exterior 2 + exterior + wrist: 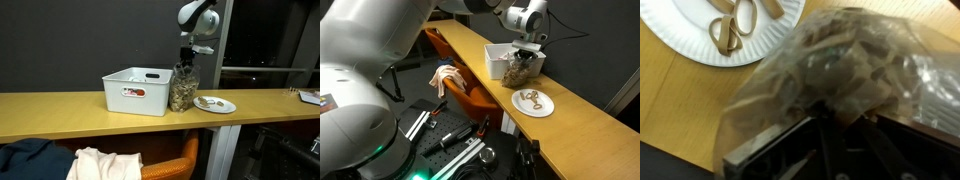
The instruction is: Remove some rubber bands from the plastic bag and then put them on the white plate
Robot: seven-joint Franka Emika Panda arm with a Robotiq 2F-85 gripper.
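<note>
My gripper's fingers are inside the bag's opening. Next, my gripper needs to move up, then across and down over the white plate (546,107) to let go of the rubber bands.
A clear plastic bag full of tan rubber bands (183,92) stands upright on the wooden counter, between a white bin and the white plate. It also shows in an exterior view (521,68) and fills the wrist view (840,70). My gripper (190,57) points straight down into the bag's mouth, also seen in an exterior view (528,52). Its fingertips (845,118) are buried in the bag, so I cannot tell whether they are open or shut. The white plate (546,107) holds a few rubber bands (732,25) and lies just beside the bag. The plate also shows in an exterior view (228,106).
A white plastic bin (137,90) stands against the bag on the side away from the plate; it also shows in an exterior view (498,58). The counter (60,110) is long and narrow. An orange chair with cloths (450,80) sits below its edge.
</note>
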